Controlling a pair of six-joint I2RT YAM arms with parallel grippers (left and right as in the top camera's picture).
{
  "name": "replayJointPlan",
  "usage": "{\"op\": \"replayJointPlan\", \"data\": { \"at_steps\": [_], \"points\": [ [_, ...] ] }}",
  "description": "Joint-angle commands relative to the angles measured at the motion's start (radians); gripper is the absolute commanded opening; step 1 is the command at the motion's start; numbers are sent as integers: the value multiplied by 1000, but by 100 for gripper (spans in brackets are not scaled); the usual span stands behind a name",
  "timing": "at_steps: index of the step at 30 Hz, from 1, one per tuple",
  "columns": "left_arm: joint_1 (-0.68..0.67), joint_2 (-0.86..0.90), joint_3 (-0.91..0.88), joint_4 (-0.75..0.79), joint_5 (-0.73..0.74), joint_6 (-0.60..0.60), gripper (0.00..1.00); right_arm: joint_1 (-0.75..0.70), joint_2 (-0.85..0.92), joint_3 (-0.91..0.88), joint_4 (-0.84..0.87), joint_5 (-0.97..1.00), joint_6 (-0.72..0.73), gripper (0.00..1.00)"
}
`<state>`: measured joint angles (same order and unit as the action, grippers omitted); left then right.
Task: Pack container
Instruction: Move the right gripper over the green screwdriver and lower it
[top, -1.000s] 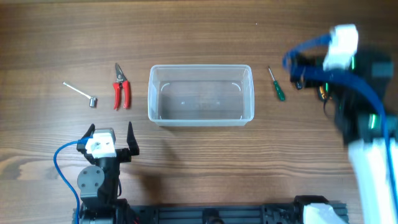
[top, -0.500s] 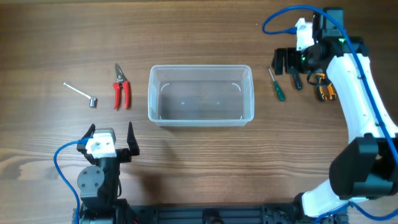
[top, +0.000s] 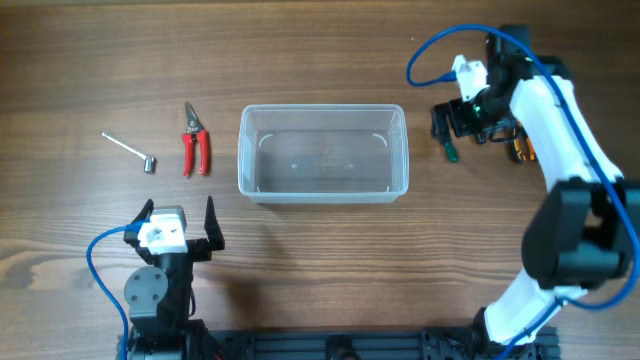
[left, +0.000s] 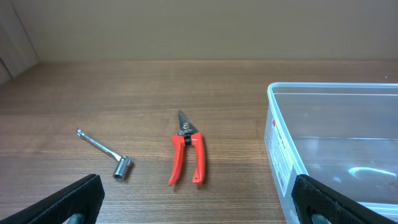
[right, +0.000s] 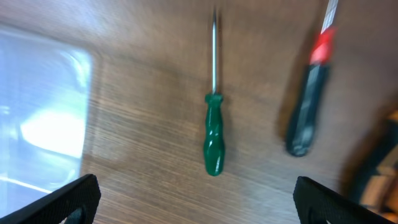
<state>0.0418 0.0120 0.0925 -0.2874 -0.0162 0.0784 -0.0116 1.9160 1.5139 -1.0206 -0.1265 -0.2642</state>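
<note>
The green screwdriver's handle (top: 451, 153) (right: 214, 134) lies lengthwise between the open fingers with bare tabletop on both sides, so I should move my right gripper down onto it and close there.
The clear plastic container (top: 322, 153) stands empty mid-table; it also shows in the left wrist view (left: 336, 149) and at the left edge of the right wrist view (right: 37, 118). My right gripper (top: 452, 120) is open and hovers over a green screwdriver (top: 450, 152), which lies between its fingers in the right wrist view (right: 213, 140). My left gripper (top: 180, 228) is open and empty near the front edge, in front of red pruning shears (left: 186, 158) and a metal socket wrench (left: 106, 152).
A black-and-red screwdriver (right: 308, 106) lies right of the green one. An orange-and-black tool (top: 522, 148) lies at the far right, partly under my right arm. The red pruning shears (top: 195, 140) and socket wrench (top: 130, 150) lie left of the container.
My right arm has swung in from the right and come down over the green screwdriver. The left arm has not moved.
</note>
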Motion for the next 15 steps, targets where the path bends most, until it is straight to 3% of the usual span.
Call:
{"op": "replayJointPlan", "data": {
  "at_steps": [1,7,15],
  "points": [
    [6,-9,-3,3,12,23,100,-2,112,16,-29,14,86,100],
    [6,-9,-3,3,12,23,100,-2,216,16,-32,13,89,100],
    [6,-9,-3,3,12,23,100,-2,226,16,16,14,71,100]
  ]
}}
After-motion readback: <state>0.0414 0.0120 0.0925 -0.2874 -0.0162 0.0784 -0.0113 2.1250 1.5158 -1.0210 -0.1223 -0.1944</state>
